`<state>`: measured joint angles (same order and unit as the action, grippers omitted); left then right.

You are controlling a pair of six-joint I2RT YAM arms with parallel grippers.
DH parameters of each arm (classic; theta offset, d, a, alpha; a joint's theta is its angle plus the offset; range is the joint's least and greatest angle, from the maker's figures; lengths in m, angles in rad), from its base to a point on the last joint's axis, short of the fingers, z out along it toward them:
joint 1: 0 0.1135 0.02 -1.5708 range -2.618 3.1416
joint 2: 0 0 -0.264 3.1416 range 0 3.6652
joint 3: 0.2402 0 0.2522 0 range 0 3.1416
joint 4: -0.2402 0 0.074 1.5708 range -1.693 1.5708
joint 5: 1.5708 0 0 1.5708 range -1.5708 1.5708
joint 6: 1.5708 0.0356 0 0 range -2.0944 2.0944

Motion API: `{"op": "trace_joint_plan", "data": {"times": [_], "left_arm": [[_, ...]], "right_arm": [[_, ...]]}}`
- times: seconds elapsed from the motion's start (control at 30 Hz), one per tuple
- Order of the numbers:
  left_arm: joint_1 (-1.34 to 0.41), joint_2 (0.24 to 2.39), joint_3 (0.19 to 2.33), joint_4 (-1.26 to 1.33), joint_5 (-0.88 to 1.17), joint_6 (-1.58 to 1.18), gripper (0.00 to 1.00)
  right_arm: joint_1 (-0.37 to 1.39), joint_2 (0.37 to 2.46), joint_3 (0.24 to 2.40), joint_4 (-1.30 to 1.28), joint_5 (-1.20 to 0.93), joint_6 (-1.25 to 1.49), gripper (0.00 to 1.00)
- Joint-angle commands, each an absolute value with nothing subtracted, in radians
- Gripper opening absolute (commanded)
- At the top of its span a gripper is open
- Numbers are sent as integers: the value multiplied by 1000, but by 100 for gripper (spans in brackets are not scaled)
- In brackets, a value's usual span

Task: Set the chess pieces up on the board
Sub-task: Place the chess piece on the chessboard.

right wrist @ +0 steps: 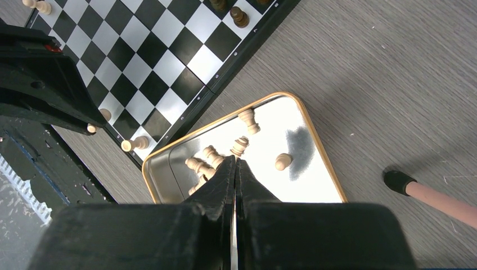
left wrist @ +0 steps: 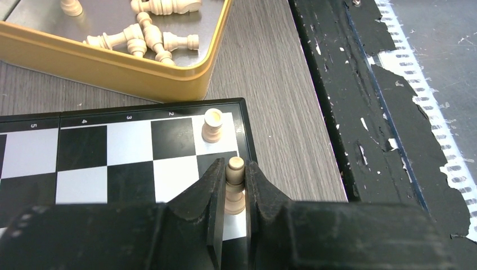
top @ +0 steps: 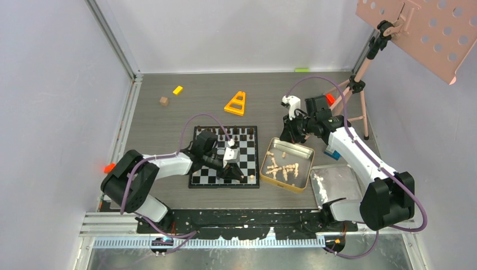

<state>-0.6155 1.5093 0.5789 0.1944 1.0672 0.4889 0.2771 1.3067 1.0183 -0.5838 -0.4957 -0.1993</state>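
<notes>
To release its pale tan piece on the white near-edge square of the board just below, my left gripper should lower slightly away from the corner piece first.
The black-and-white board (top: 202, 175) lies left of centre. My left gripper (left wrist: 235, 169) is shut on a pale tan chess piece (left wrist: 235, 181), held upright over the board's near right edge (left wrist: 244, 135). Another pale piece (left wrist: 213, 125) stands on the corner square beside it. Dark pieces (right wrist: 239, 17) stand along the board's far edge (top: 247, 134). Several pale pieces (top: 283, 169) lie loose in the gold tin (top: 307, 152). My right gripper (right wrist: 235, 161) hovers shut and empty above the tin (right wrist: 323, 160).
A shiny silver tray (top: 349, 181) lies right of the tin. An orange triangular frame (top: 236, 103), a small yellow block (top: 178, 90) and a brown cube (top: 163, 101) sit behind the board. A pink stand (top: 361, 84) rises at the back right.
</notes>
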Motion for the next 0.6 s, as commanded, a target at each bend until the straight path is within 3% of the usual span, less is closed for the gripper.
{"op": "trace_joint_plan", "data": {"times": [0.0,0.57], "left_arm": [[-603,1504,566,233,1096,511,6],[-588,1532,542,269,1090,546,12]], "right_arm": [[272,1279,1017,-546,-509,-196,1],[271,1277,1010,-545,-517,-202,1]]}}
